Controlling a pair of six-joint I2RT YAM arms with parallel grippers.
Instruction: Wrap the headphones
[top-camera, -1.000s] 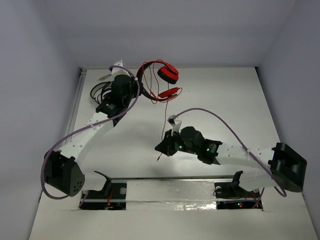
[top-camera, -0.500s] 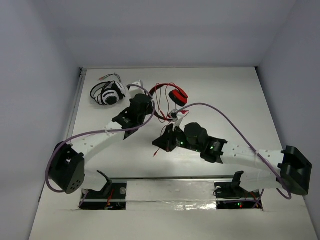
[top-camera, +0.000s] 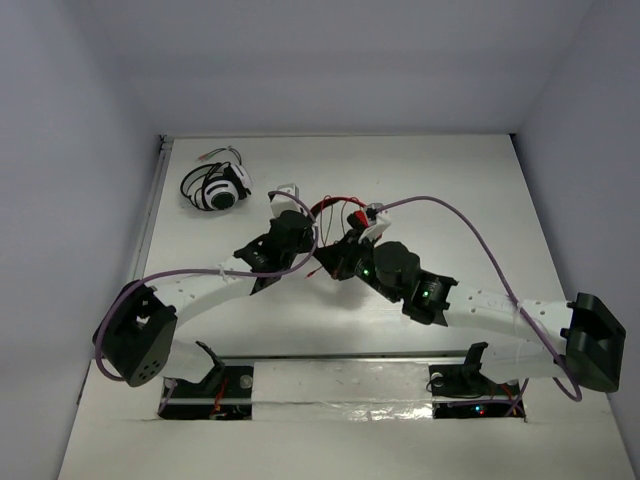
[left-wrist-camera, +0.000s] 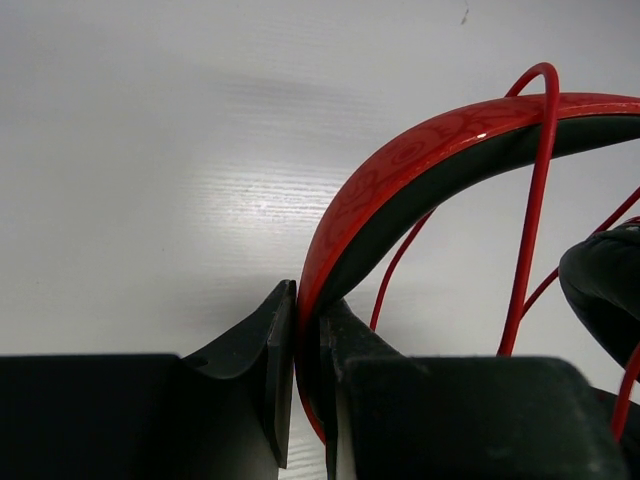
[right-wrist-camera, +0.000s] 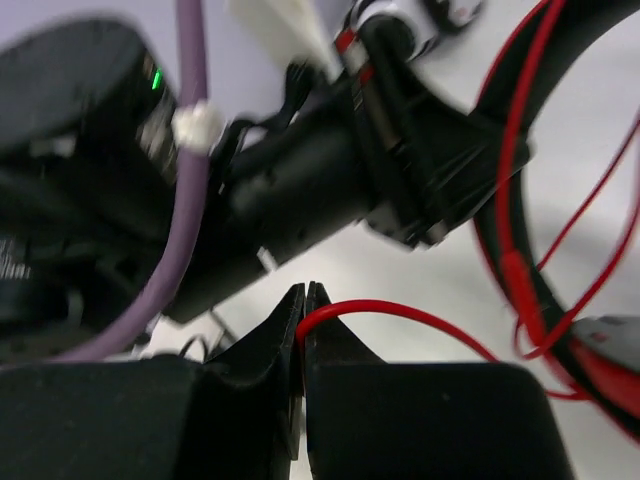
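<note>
My left gripper carries the headband (left-wrist-camera: 420, 150) outward over the free spot next, lowers and releases it there, as bare tabletop lies below and outward of it.
The red headphones (top-camera: 352, 215) hang at mid-table, mostly hidden between my two wrists. My left gripper (left-wrist-camera: 308, 300) is shut on their black-lined red headband (left-wrist-camera: 420, 150), which arcs up and to the right of the fingers. Loops of the thin red cable (left-wrist-camera: 530, 200) cross over the headband. My right gripper (right-wrist-camera: 303, 300) is shut on the cable (right-wrist-camera: 400, 308), which curves out of the jaws to the right, toward the headband (right-wrist-camera: 505, 255). In the top view, the left gripper (top-camera: 308, 232) and right gripper (top-camera: 335, 262) sit almost against each other.
Black-and-white headphones (top-camera: 215, 188) with dark cable lie at the back left, near the table's left edge. The left arm's wrist (right-wrist-camera: 300, 190) fills the right wrist view close ahead. A purple hose (top-camera: 450, 215) arches over the right arm.
My left gripper has carried the red headphones from the back of the table toward the middle. The right gripper, holding the cable, has moved back to meet them, so the arms now crowd together.
</note>
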